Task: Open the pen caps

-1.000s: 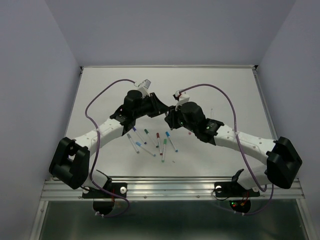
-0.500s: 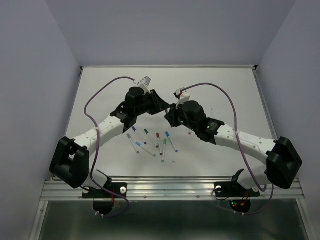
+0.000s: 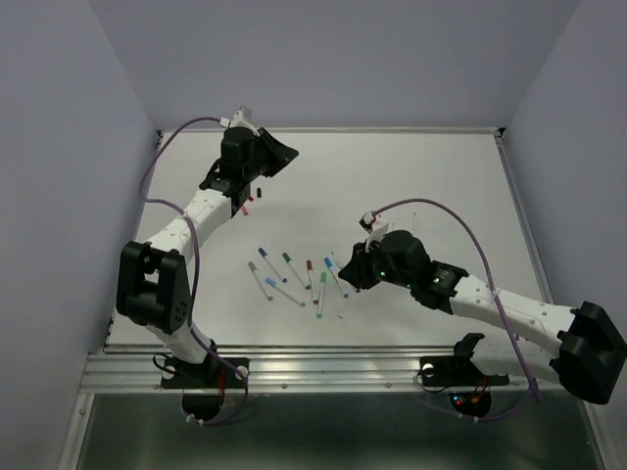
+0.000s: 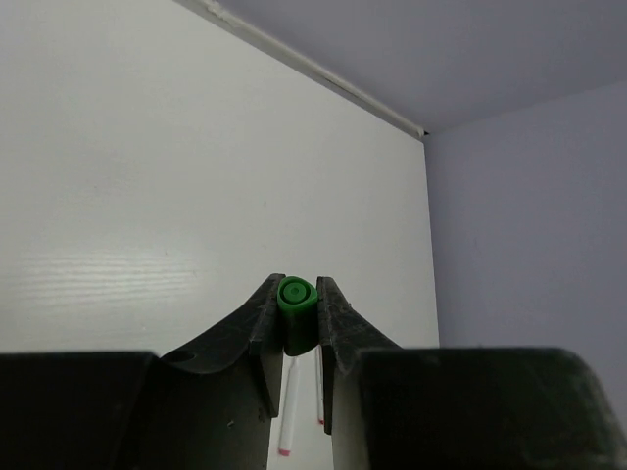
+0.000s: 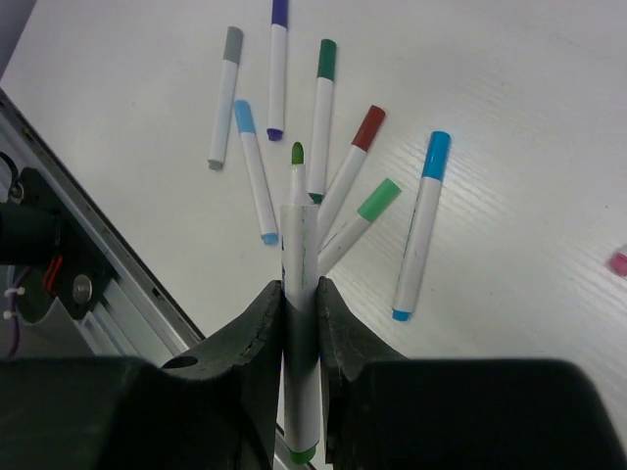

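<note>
The white pen's green tip is bare, so the robot's right gripper should move from the capped pens toward the pink pen end, then down to release the white pen's body point(image 5: 300, 255) on the table.
My left gripper point(image 4: 296, 289) is shut on a short green pen cap point(image 4: 296, 311), its round end facing the camera. In the top view that gripper point(image 3: 283, 154) hangs over the table's far left corner. My right gripper point(image 5: 299, 294) is shut on a white pen barrel point(image 5: 300, 255) whose bare green tip point(image 5: 297, 154) points away. In the top view it point(image 3: 344, 271) hovers just right of the pens. Several capped pens point(image 5: 323, 103) lie fanned on the white table below it, with grey, purple, green, red and blue caps.
Two white pens with pink ends point(image 4: 287, 411) lie off to the right, by the right arm. The pink end of an uncapped pen point(image 5: 619, 262) sits at the right. A small black cap point(image 3: 260, 189) and pink pieces point(image 3: 243, 207) lie at the far left. A metal rail point(image 5: 69, 264) runs along the table's near edge.
The two grippers were together at the table's middle. The left arm has swung to the far left corner with the green cap. The right arm has drawn back toward the near side with the pen.
</note>
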Tool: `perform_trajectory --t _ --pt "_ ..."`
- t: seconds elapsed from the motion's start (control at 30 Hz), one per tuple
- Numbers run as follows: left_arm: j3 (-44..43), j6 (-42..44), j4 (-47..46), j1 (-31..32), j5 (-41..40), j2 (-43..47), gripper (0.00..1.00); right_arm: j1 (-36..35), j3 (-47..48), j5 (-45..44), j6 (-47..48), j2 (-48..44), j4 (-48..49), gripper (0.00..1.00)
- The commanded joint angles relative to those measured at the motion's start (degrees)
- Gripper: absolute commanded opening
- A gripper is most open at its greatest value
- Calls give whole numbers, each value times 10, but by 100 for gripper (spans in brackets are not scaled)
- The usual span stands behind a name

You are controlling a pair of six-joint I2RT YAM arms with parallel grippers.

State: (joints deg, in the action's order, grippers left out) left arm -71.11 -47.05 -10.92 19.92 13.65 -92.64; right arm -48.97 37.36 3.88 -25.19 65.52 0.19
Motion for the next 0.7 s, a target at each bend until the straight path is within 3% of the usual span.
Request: perform_trajectory --t 0.0,0.27,0.37,0.5,0.67 --pt "-27 13 -20 -2 -45 28 0 2 0 -10 -18 -57 0 1" --pt "16 28 1 -9 -70 53 0 10 10 -99 -16 -64 -37 1" --pt "33 40 33 -13 -109 62 0 59 15 -130 -21 -51 -52 1" --pt "60 56 96 -30 -170 67 0 154 11 -109 -35 -19 -67 1" --pt "93 72 144 -45 -231 61 0 190 24 -149 -25 50 -76 1"
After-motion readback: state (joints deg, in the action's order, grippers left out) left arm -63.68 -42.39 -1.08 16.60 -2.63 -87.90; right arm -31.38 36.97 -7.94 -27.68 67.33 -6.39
